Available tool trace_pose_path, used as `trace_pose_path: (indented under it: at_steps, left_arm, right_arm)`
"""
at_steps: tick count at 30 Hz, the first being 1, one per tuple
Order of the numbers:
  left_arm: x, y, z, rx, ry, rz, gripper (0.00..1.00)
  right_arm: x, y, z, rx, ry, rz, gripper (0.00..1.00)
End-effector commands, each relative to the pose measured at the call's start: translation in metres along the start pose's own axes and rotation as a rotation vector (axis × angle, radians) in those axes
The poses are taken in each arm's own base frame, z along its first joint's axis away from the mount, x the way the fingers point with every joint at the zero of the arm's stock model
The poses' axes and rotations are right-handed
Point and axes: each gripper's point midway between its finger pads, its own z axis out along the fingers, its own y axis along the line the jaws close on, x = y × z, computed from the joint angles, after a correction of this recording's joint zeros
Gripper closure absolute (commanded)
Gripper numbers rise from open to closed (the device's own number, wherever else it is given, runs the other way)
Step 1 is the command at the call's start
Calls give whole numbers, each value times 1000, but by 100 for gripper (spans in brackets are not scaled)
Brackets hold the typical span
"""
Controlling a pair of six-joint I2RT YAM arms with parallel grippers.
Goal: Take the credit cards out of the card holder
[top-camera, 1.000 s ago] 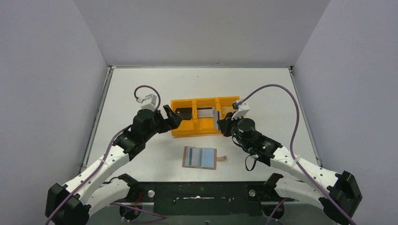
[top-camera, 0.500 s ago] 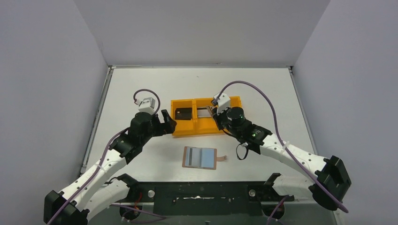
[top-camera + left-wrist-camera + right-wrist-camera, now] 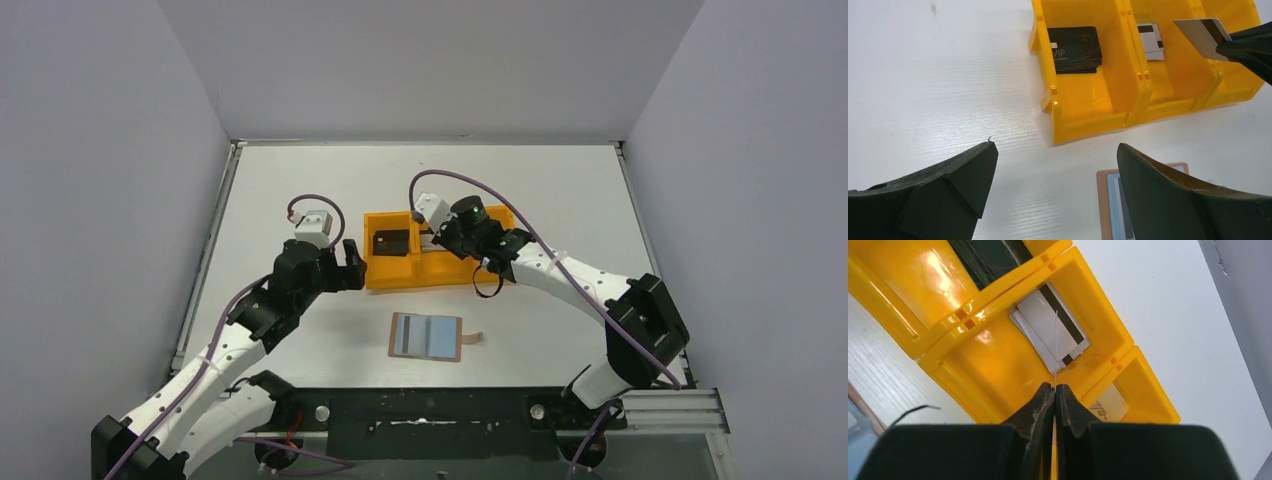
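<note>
The robot's right gripper will next turn and lower over the pile in the tray's middle section to release the silvery grey card, because grey cards with the same dark stripe lie there.
The card holder lies open on the table, brown-edged with grey-blue panels, in front of the orange tray. My right gripper hangs over the tray's middle compartment, shut on a silvery grey card that shows edge-on in the right wrist view. More grey cards lie flat below it. Black cards sit in the left compartment and a gold-tan card in the right one. My left gripper stands open and holds nothing, above the table just left of the tray's front corner. Its right finger hides part of the card holder.
Grey walls close in the white table on three sides. The right arm reaches across the tray's right end. Purple cables loop above both wrists.
My right gripper has carried the grey card leftwards from the tray's right end to above the middle compartment. The left gripper has drawn back a little from the tray.
</note>
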Motion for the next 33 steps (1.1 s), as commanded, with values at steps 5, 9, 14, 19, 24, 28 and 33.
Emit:
trace_pose_path:
  at_steps: [5, 9, 14, 19, 24, 28, 33]
  left_arm:
    - [-29, 18, -11, -86, -115, 63, 8]
    - [-34, 26, -16, -125, -136, 72, 8]
    - [-39, 28, -21, -129, -161, 73, 8]
    - [-45, 31, -25, -140, -188, 65, 8]
    - [-46, 31, -24, -136, -188, 65, 8]
    - [-45, 33, -23, -142, -182, 65, 9]
    - [-46, 35, -23, -149, -185, 61, 9]
  right_arm:
    - [-12, -3, 18, -140, -68, -237, 100]
    - [-12, -12, 32, -126, -56, -313, 100]
    - [-7, -21, 52, -117, -14, -383, 100]
    - [-2, -31, 69, -89, 26, -438, 100]
    - [0, -36, 81, -74, 28, -479, 100]
    - [5, -38, 90, -51, 28, -501, 99]
    - [9, -32, 98, -74, 23, -508, 97]
